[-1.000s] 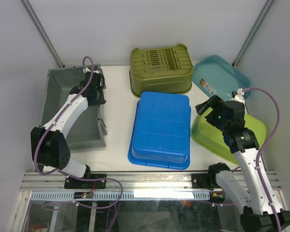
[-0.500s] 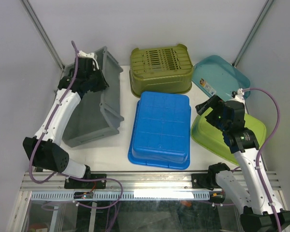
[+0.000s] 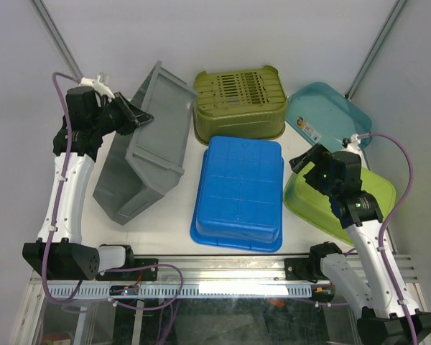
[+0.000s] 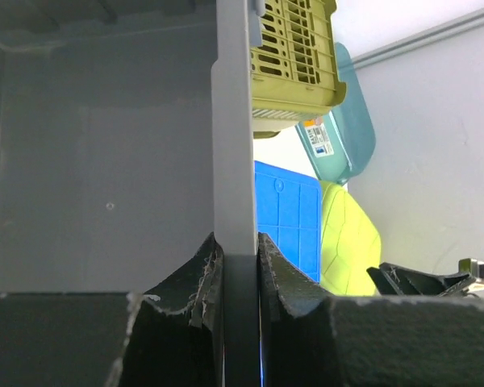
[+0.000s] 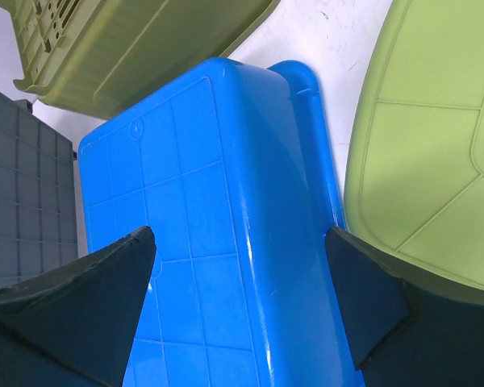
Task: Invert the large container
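My left gripper should next pull the rim toward the side, to the left in the top view and away from the close basket, and let go.
The large grey container [image 3: 147, 154] stands tipped up on its long side at the left of the table, its open mouth facing left toward the arm. My left gripper [image 3: 133, 115] is shut on its raised rim. In the left wrist view the rim's edge [image 4: 232, 121] runs straight down into the pinch of the left gripper [image 4: 235, 251], with the grey inside wall [image 4: 105, 161] to the left. My right gripper [image 3: 305, 159] hovers open at the right, apart from the grey container; between its fingers in the right wrist view [image 5: 240, 242] lies only the blue bin below.
An upside-down blue bin [image 3: 241, 190] lies in the middle, close to the grey container's base. An upside-down olive slatted basket [image 3: 238, 100] sits behind it. A teal open tub [image 3: 327, 115] and an upside-down lime green tub [image 3: 345, 201] are at the right, under the right arm.
The left arm has swung up and to the left with the rim in its grip, tipping the grey container from flat on the table onto its side. The right arm has not moved.
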Controlling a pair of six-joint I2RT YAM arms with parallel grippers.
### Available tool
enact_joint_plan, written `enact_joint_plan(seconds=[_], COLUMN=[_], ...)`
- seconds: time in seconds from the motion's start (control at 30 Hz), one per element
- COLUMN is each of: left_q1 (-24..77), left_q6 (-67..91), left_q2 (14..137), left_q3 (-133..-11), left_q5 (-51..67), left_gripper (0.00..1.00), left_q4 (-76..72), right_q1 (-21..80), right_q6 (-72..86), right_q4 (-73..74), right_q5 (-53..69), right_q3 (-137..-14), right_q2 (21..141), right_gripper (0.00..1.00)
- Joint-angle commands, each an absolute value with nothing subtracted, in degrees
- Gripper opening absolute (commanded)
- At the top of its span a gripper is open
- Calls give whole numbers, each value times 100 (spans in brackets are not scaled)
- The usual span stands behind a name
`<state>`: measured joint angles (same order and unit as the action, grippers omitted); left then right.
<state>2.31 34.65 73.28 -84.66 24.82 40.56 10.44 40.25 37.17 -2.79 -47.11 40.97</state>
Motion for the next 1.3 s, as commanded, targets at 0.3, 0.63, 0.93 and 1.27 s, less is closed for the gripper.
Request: enact_joint_plan(seconds=[0.3, 0.63, 0.93, 1.27], left_q1=[-1173, -2081, -2443, -2436], left_q6=[5909, 6649, 4749, 3211], left_q2=[6541, 6539, 6518, 6464], left_q3=[-6424, -5442, -5425, -6644], left_q5=[4913, 5238, 4643, 3174], left_gripper=[0, 0, 70, 99], left_q4=[43, -643, 1202, 2972], right_q1=[1003, 1002, 1002, 1002], right_q6=[4058, 4056, 4060, 4069], right_q4=[3453, 3465, 3404, 3339], right_q5=[-195, -209, -127, -15], right_q3=[-4702, -4692, -4692, -4711], right_q2=[4085, 4061, 4142, 4230], right_gripper=[90, 90, 90, 90])
